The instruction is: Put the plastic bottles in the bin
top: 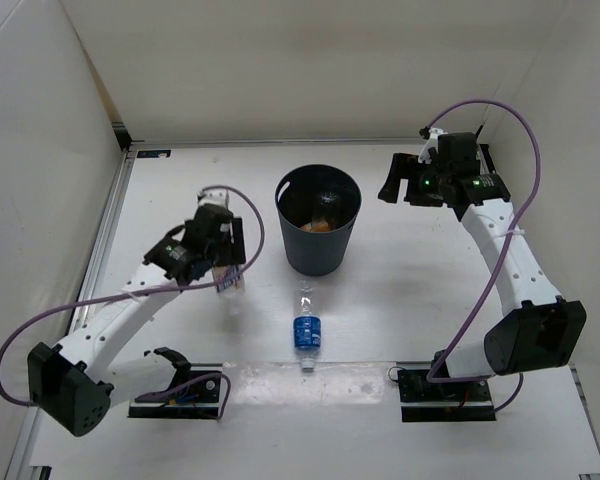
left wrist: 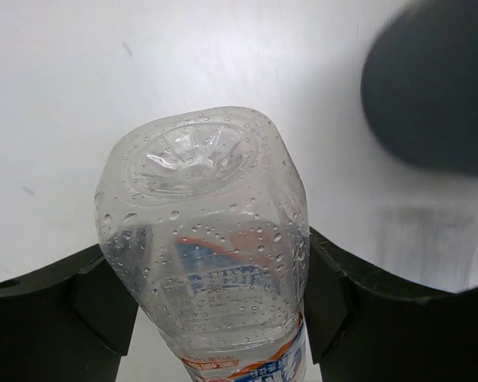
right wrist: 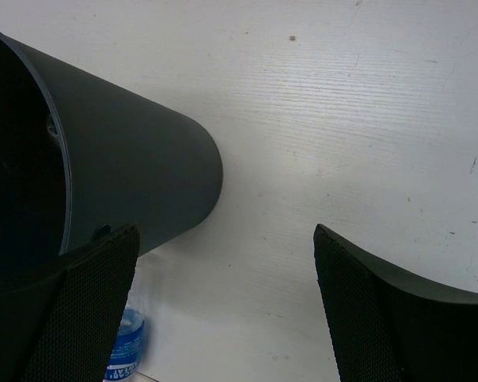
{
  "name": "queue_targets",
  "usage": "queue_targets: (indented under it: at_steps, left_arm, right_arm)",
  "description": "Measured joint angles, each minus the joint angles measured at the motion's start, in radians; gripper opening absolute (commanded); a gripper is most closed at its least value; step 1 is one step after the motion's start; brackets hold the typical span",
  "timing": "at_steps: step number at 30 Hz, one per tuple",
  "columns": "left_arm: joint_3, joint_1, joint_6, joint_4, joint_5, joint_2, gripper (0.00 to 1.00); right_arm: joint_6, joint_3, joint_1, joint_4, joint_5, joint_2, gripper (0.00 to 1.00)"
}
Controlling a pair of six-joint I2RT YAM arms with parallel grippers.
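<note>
The robot next lifts its left gripper across and over the bin's opening [top: 318, 198] to release the clear bottle, because the bin stands to the gripper's right in the top view.
The dark round bin [top: 318, 222] stands in the middle of the table, with something orange at its bottom [top: 322, 224]. My left gripper [top: 220, 262] is shut on a clear bottle with a white-blue label [left wrist: 211, 255], held left of the bin; in the top view the bottle [top: 231, 285] hangs below the fingers. A clear bottle with a blue label [top: 307, 329] lies on the table in front of the bin; it also shows in the right wrist view [right wrist: 126, 350]. My right gripper [top: 392, 185] is open and empty, right of the bin [right wrist: 103, 175].
White walls enclose the table at the back and sides. The arm bases [top: 180, 390] stand at the near edge. A purple cable [top: 250, 225] loops from the left arm close to the bin.
</note>
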Motion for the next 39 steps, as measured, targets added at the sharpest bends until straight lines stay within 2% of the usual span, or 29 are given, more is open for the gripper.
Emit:
queue_targets:
  at_steps: [6, 10, 16, 20, 26, 29, 31, 32, 39]
  left_arm:
    - [0.346, 0.102, 0.145, -0.005, -0.108, 0.079, 0.73]
    - [0.574, 0.127, 0.196, 0.062, -0.121, 0.157, 0.73]
    - [0.821, 0.098, 0.236, 0.221, -0.061, 0.306, 0.73]
    - [0.983, 0.016, 0.277, 0.251, -0.025, 0.47, 0.76]
    - [1.012, -0.092, 0.295, 0.257, 0.024, 0.628, 0.78]
    - [1.003, -0.123, 0.298, 0.251, 0.035, 0.657, 0.82]
    - [0.985, -0.134, 0.298, 0.252, 0.039, 0.654, 0.88]
    - [0.972, -0.137, 0.298, 0.254, 0.04, 0.649, 1.0]
    - [0.91, -0.141, 0.327, 0.254, 0.022, 0.596, 1.0]
  right_arm:
    - [0.0, 0.0, 0.005, 0.0, 0.0, 0.0, 0.9]
    - [0.0, -0.005, -0.004, 0.001, 0.0, -0.002, 0.9]
    - [0.0, -0.052, -0.057, 0.002, 0.0, -0.039, 0.9]
    - [-0.001, -0.08, -0.095, 0.001, 0.003, -0.069, 0.9]
    - [-0.027, -0.105, -0.161, -0.008, 0.011, -0.11, 0.9]
    - [-0.039, -0.108, -0.22, -0.019, 0.011, -0.122, 0.9]
    - [-0.044, -0.122, -0.256, -0.02, 0.011, -0.129, 0.9]
    - [-0.046, -0.131, -0.272, -0.024, 0.011, -0.131, 0.9]
    - [-0.056, -0.218, -0.294, -0.005, 0.055, -0.132, 0.9]
